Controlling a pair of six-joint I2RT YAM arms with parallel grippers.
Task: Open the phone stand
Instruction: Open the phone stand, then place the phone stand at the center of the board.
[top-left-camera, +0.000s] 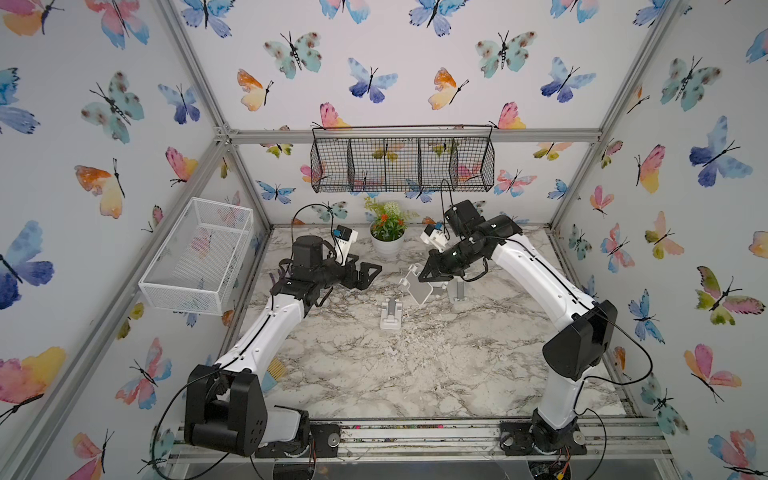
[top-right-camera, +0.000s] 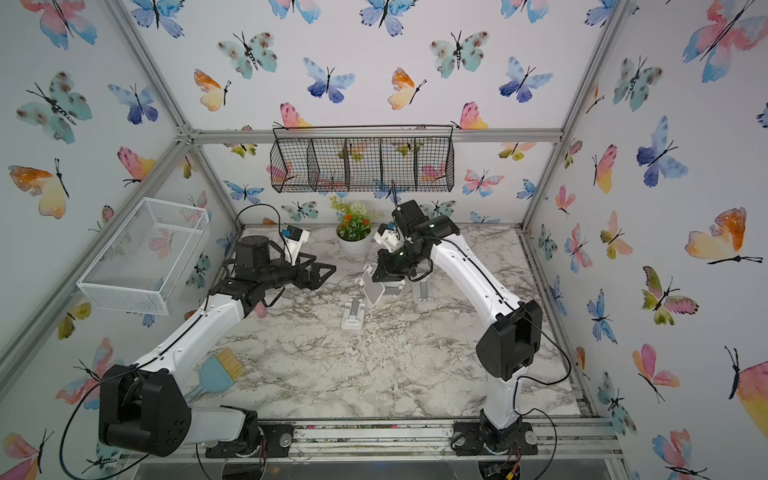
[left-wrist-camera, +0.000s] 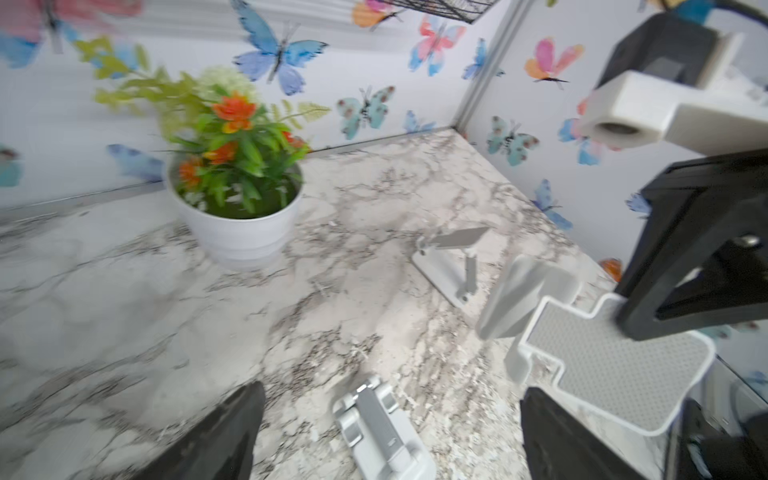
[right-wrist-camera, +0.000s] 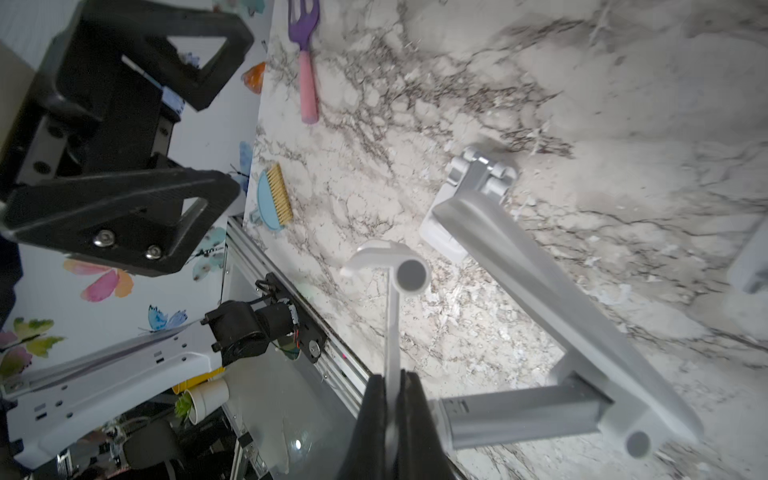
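Observation:
My right gripper holds the plate's thin edge and needs to move past the third stand, lower the base of the phone stand onto the bare marble beside that stand, and let go of the edge.
A white and grey phone stand (top-left-camera: 419, 291) hangs unfolded above the middle of the marble table, its padded plate (left-wrist-camera: 615, 365) tilted. My right gripper (top-left-camera: 424, 276) is shut on the thin edge of that plate (right-wrist-camera: 392, 332), and the stand's arm and base (right-wrist-camera: 540, 291) jut out beyond it. My left gripper (top-left-camera: 368, 272) is open and holds nothing, a short way left of the stand. Its fingers (left-wrist-camera: 232, 432) are spread wide in the left wrist view. A second, folded stand (top-left-camera: 391, 313) lies flat on the table below them. A third stand (top-left-camera: 459, 291) stands on the table by the right arm.
A white pot of artificial flowers (top-left-camera: 388, 237) stands at the back centre. A white wire basket (top-left-camera: 199, 257) hangs on the left wall and a black wire basket (top-left-camera: 401, 160) on the back wall. A blue brush (top-right-camera: 220, 370) and a purple fork with a pink handle (right-wrist-camera: 306, 62) lie near the left arm.

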